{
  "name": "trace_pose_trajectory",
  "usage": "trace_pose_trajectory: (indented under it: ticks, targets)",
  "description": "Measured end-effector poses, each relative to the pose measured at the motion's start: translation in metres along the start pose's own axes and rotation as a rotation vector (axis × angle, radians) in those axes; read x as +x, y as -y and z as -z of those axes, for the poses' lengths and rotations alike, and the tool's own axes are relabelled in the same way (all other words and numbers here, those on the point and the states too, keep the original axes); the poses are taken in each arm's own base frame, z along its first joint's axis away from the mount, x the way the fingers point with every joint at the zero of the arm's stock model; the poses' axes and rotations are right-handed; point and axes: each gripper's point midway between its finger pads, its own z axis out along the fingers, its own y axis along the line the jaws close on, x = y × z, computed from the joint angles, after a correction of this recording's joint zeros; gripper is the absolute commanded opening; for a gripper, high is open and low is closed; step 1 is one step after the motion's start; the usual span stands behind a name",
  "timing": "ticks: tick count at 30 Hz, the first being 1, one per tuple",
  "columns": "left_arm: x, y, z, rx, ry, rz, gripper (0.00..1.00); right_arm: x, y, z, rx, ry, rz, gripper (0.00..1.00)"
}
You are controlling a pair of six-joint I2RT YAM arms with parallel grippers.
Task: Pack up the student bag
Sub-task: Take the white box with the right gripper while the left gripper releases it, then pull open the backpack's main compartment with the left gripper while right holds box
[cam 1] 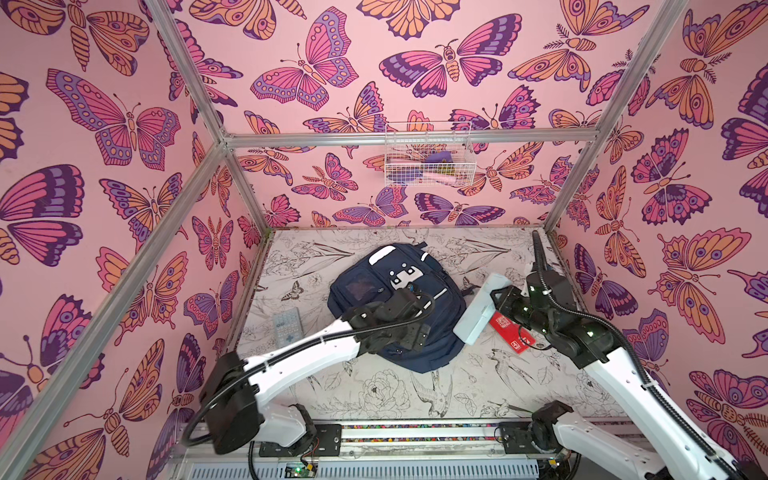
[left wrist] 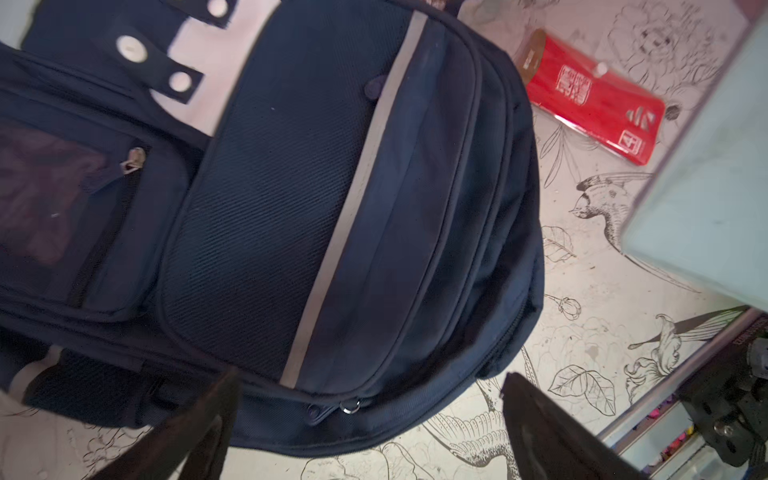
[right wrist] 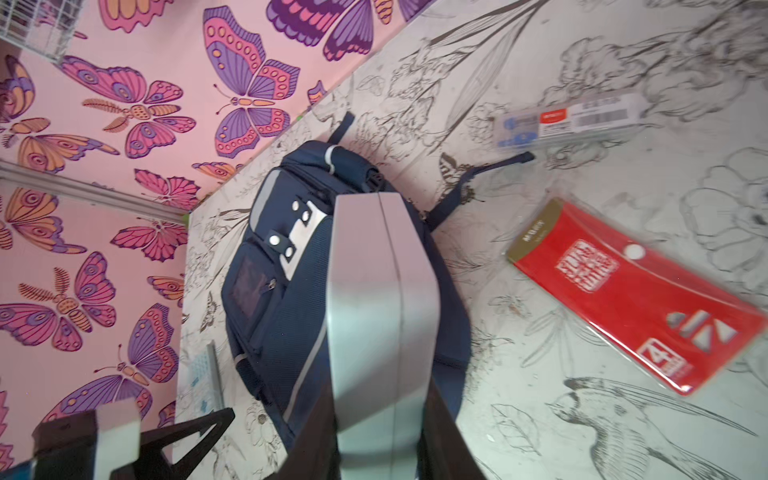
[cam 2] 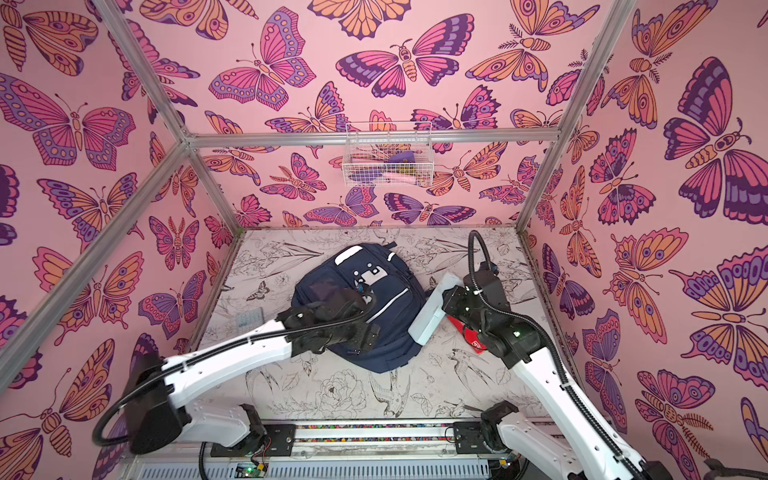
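Observation:
The left gripper comes down and across the front pocket toward the case next, onto the bag opening's pocket-side edge (cam 1: 450,326) (left wrist: 473,294), because that edge still lies flat.
The student bag (cam 1: 436,340) (cam 2: 390,332), a navy backpack with white stripes, lies flat in the middle of the table, front side up. My left gripper (cam 1: 409,297) (cam 2: 358,298) (left wrist: 370,376) hovers open above the bag's (left wrist: 291,208) front pocket, its fingers either side of a zip ring (left wrist: 351,405) and holding nothing. My right gripper (cam 1: 498,303) (cam 2: 448,300) (right wrist: 380,436) is shut on one end of a pale grey-green case (cam 1: 480,309) (cam 2: 432,313) (right wrist: 374,291). It holds the case tilted above the table by the bag's (right wrist: 282,299) right side.
A red flat packet (cam 1: 509,334) (cam 2: 471,338) (left wrist: 594,104) (right wrist: 636,299) lies under the right arm. A clear pen packet (right wrist: 569,120) lies further back. A grey keypad device (cam 1: 286,326) (cam 2: 249,318) sits left of the bag. A wire basket (cam 1: 428,153) (cam 2: 388,153) hangs on the back wall.

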Motion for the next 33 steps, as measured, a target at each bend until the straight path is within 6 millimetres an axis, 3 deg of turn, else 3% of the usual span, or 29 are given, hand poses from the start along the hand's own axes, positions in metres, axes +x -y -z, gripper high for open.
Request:
trace_pose_trajectory:
  ticks: [6,9,13,19,24,26,31,33]
  targets:
    - [-0.022,0.016,-0.031,-0.011,-0.053,-0.051,0.88,0.002,0.033,0.014,0.064,0.026,-0.020,0.00]
    - [-0.030,0.021,-0.046,-0.025,-0.072,-0.072,0.73,0.009,0.046,0.012,0.097,0.011,-0.028,0.00]
    - [-0.025,0.029,-0.060,-0.027,-0.111,-0.099,0.47,0.013,0.055,0.013,0.120,-0.003,-0.030,0.00]
    - [-0.024,0.055,-0.056,0.043,-0.127,-0.151,0.42,0.009,0.059,0.020,0.114,0.027,-0.045,0.00]
    - [-0.031,0.066,-0.066,0.066,-0.129,-0.173,0.54,0.008,0.062,0.018,0.128,0.022,-0.054,0.00]
    - [-0.027,0.067,-0.077,0.061,-0.151,-0.179,0.53,0.009,0.063,0.016,0.131,0.020,-0.055,0.00]
    - [-0.016,0.067,-0.098,0.038,-0.196,-0.200,0.39,0.014,0.068,0.014,0.139,0.006,-0.057,0.00]
    - [-0.015,0.064,-0.102,0.019,-0.200,-0.204,0.29,0.015,0.069,0.013,0.141,0.005,-0.058,0.00]
